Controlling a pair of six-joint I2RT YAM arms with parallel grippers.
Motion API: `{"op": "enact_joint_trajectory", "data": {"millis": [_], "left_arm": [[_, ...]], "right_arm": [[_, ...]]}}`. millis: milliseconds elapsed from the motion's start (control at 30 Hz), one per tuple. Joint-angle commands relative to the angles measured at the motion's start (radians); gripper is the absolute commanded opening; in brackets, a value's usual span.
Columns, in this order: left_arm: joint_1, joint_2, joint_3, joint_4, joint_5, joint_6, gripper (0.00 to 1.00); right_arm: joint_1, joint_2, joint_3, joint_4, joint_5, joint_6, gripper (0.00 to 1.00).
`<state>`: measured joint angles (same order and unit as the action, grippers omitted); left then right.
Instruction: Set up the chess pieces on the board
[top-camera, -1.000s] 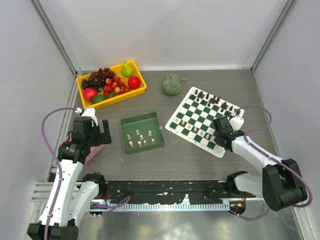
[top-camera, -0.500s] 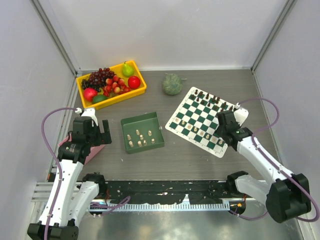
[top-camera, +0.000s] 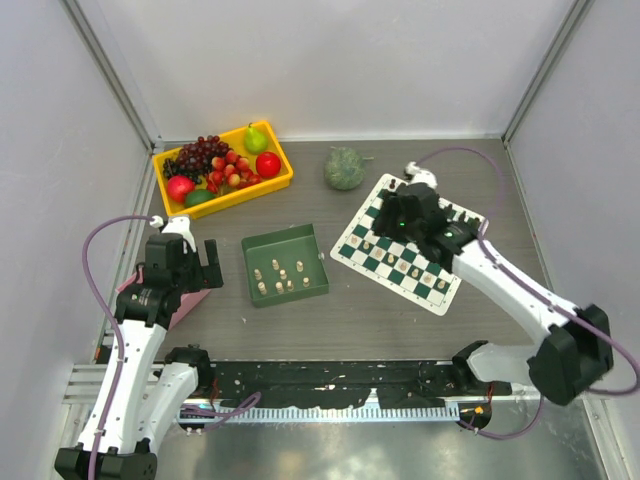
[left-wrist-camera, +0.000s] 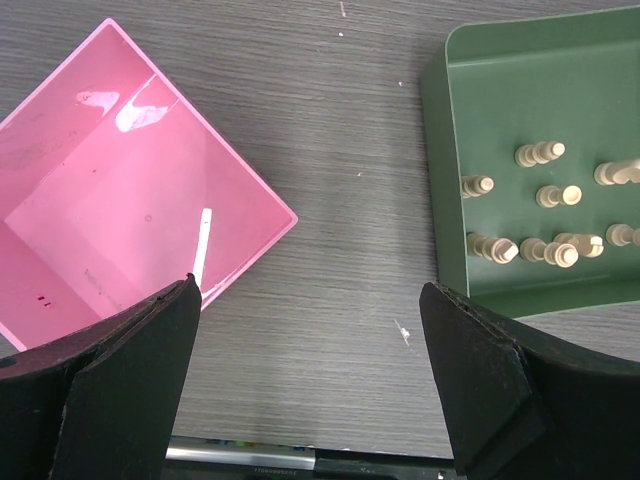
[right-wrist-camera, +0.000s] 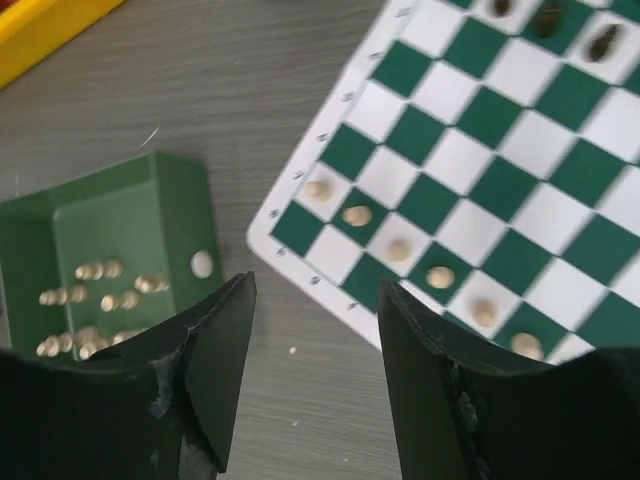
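Cream pieces remain in the green tray (top-camera: 285, 240), so my right gripper should next go left in the top view and down around the middle one.
The checkered green and white board (top-camera: 405, 245) lies at the right, tilted. Several cream chess pieces (right-wrist-camera: 398, 249) stand in a row along its near-left side, and dark pieces (top-camera: 415, 192) line its far edge. More cream pieces (top-camera: 280, 275) lie in the plain green tray (top-camera: 285, 240), also in the left wrist view (left-wrist-camera: 540, 245). My right gripper (top-camera: 400, 218) is open and empty, high above the board's left part. My left gripper (top-camera: 185, 262) is open and empty, above the table left of the tray.
A pink tray (left-wrist-camera: 130, 230) lies under my left gripper's left side. A yellow bin (top-camera: 222, 170) of fruit stands at the back left. A green round fruit (top-camera: 344, 168) sits behind the board. Grey walls close in the sides.
My right gripper has swung from the board's near-right corner up and left to above the board's left part. The left arm has not moved.
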<state>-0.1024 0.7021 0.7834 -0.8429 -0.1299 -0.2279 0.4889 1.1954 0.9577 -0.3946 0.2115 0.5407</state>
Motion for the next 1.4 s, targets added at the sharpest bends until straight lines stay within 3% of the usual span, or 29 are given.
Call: {"op": "enact_joint_trajectory", "data": {"millis": [0,267,533,1367], "left_arm": [[0.004,-0.012,0.031,0.016,0.006,0.004,0.99],[0.006,-0.016,0.031,0.016,0.001,0.005,0.99],[0.006,-0.018,0.031,0.016,-0.007,0.007,0.99],[0.004,-0.019,0.033,0.018,-0.004,0.009,0.99]], "right_arm": [[0.143,0.148,0.133,0.053,-0.093,-0.039,0.58],[0.391,0.551,0.476,-0.050,-0.166,-0.102,0.59],[0.494,0.771,0.673,-0.133,-0.112,-0.105,0.54],[0.525,0.949,0.829,-0.204,-0.070,-0.136,0.41]]}}
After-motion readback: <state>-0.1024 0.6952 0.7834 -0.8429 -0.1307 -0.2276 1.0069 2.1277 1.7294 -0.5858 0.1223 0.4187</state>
